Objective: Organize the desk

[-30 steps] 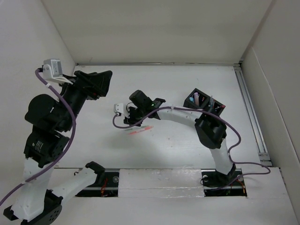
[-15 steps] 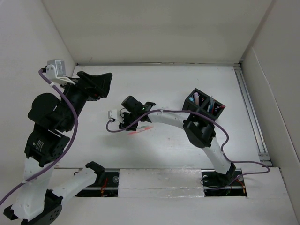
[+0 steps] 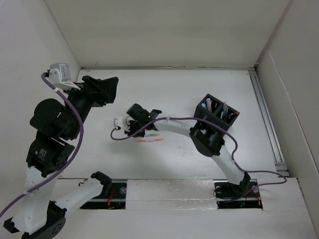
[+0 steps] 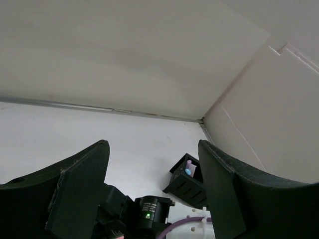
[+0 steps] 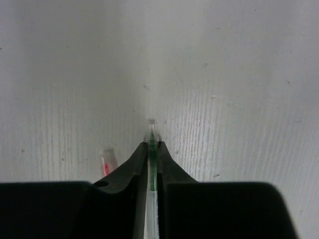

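Note:
Next, my right gripper rises and swings right in the top view. It then releases the green pen into the box's rail-side compartment [image 3: 229, 114], since the black box already holds pens.
On the white desk [image 3: 174, 89] my right gripper [image 3: 143, 130] is down at the surface, left of centre. In the right wrist view the right gripper [image 5: 152, 144] is shut on a green pen [image 5: 152, 154]; the pen's clear tip pokes out past the fingertips onto the desk [image 5: 224, 74]. A red pen [image 3: 150, 141] lies just beside it, and its end [image 5: 105, 164] shows left of the fingers. My left gripper [image 3: 107, 85] hangs above the desk's far left, open, with nothing between its fingers [image 4: 79, 189].
A black compartmented box [image 3: 218, 112] holding several pens stands at the centre right, also seen as the box [image 4: 188, 179] in the left wrist view. White panels wall the desk at the back and both sides. A metal rail [image 3: 266, 114] runs along the right edge.
My right arm reached further left and down, and its jaws closed on the green pen. The left arm has hardly moved.

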Robot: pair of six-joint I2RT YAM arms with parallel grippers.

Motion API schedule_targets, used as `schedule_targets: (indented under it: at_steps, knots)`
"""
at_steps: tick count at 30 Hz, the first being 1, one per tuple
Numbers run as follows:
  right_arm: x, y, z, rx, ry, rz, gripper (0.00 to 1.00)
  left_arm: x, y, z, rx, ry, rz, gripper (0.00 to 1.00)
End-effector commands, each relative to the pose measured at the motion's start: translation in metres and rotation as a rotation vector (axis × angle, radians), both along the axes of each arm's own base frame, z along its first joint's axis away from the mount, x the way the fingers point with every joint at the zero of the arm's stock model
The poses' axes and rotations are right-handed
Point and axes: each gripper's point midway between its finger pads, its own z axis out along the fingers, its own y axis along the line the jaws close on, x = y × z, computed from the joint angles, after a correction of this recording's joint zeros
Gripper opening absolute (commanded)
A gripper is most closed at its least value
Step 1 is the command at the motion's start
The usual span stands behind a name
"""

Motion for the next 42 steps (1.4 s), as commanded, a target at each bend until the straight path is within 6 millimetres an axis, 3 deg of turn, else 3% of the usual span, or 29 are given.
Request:
schedule_targets:
  at_steps: [1,2,4,5,6,7,8,9,10,11,15,16,18,19,20,21,22,23,24,25,26,27,28,30,31,32,34,36,42]
  knots:
    - [0.007,0.006,-0.001,-0.01,-0.039,-0.03,0.07,0.001,0.002,0.006,0.008,-0.029,0.015,0.68]
    - [0.011,0.009,0.003,0.008,-0.058,-0.035,0.0,0.002,0.003,0.006,0.007,-0.028,0.02,0.68]
    - [0.015,0.006,0.006,0.027,-0.063,-0.046,0.0,0.002,0.003,0.004,0.013,-0.027,0.022,0.68]
    - [0.018,0.012,0.022,0.077,-0.089,-0.045,0.0,0.003,0.003,0.004,0.013,-0.027,0.023,0.68]
    - [0.024,0.006,0.024,0.086,-0.091,-0.061,0.0,0.004,0.002,0.002,0.016,-0.022,0.022,0.68]
    - [0.033,0.007,0.048,0.14,-0.123,-0.074,0.0,0.005,0.002,0.001,0.016,-0.018,0.023,0.68]
    - [0.034,0.007,0.047,0.145,-0.126,-0.074,0.0,0.005,0.001,0.001,0.015,-0.018,0.02,0.68]
    - [0.042,0.005,0.077,0.196,-0.163,-0.088,0.0,0.006,0.001,-0.001,0.019,-0.015,0.02,0.68]
    - [0.049,-0.001,0.087,0.213,-0.177,-0.103,0.0,0.007,0.0,-0.003,0.018,-0.01,0.018,0.68]
    - [0.058,-0.006,0.12,0.269,-0.222,-0.123,0.0,0.008,-0.003,-0.004,0.02,-0.008,0.009,0.68]
    - [0.076,-0.036,0.188,0.371,-0.302,-0.204,0.0,0.013,-0.01,-0.01,0.024,0.004,-0.01,0.68]
    - [0.078,-0.054,0.23,0.437,-0.344,-0.241,0.0,0.015,-0.012,-0.011,0.025,0.006,-0.013,0.68]
    - [0.101,-0.101,0.246,0.495,-0.352,-0.367,0.0,0.018,-0.018,-0.02,0.036,0.022,-0.035,0.68]
    - [0.096,-0.129,0.286,0.577,-0.387,-0.404,0.0,0.022,-0.021,-0.024,0.038,0.029,-0.04,0.68]
    - [0.1,-0.152,0.278,0.6,-0.383,-0.448,0.0,0.022,-0.025,-0.028,0.041,0.036,-0.057,0.68]
    - [0.118,-0.196,0.294,0.659,-0.405,-0.556,0.0,0.026,-0.029,-0.039,0.053,0.06,-0.065,0.68]
    - [0.119,-0.221,0.3,0.695,-0.403,-0.595,0.0,0.028,-0.031,-0.044,0.055,0.072,-0.07,0.68]
    - [0.109,-0.253,0.34,0.802,-0.475,-0.62,0.0,0.029,-0.036,-0.049,0.057,0.085,-0.089,0.68]
    - [0.12,-0.302,0.318,0.804,-0.451,-0.745,0.0,0.031,-0.038,-0.058,0.062,0.103,-0.094,0.68]
    - [0.115,-0.321,0.321,0.842,-0.444,-0.751,0.0,0.033,-0.041,-0.061,0.061,0.111,-0.102,0.68]
    - [0.106,-0.342,0.339,0.904,-0.495,-0.758,0.0,0.033,-0.044,-0.065,0.062,0.118,-0.115,0.68]
    - [0.105,-0.358,0.318,0.911,-0.439,-0.807,0.0,0.034,-0.046,-0.068,0.061,0.125,-0.119,0.68]
    - [0.106,-0.386,0.311,0.914,-0.433,-0.846,0.0,0.037,-0.049,-0.07,0.06,0.13,-0.125,0.68]
    - [0.101,-0.402,0.308,0.966,-0.42,-0.861,0.0,0.039,-0.054,-0.072,0.06,0.134,-0.144,0.68]
    - [0.098,-0.414,0.287,0.984,-0.359,-0.905,0.0,0.041,-0.057,-0.073,0.058,0.137,-0.151,0.68]
    - [0.096,-0.419,0.291,1.023,-0.391,-0.894,0.0,0.042,-0.061,-0.074,0.057,0.14,-0.167,0.68]
    - [0.093,-0.42,0.269,1.073,-0.302,-0.908,0.0,0.046,-0.063,-0.073,0.053,0.142,-0.167,0.68]
    - [0.091,-0.421,0.275,1.13,-0.311,-0.858,0.0,0.044,-0.071,-0.072,0.051,0.141,-0.209,0.68]
    - [0.093,-0.433,0.253,1.122,-0.307,-0.902,0.0,0.044,-0.071,-0.076,0.048,0.156,-0.209,0.68]
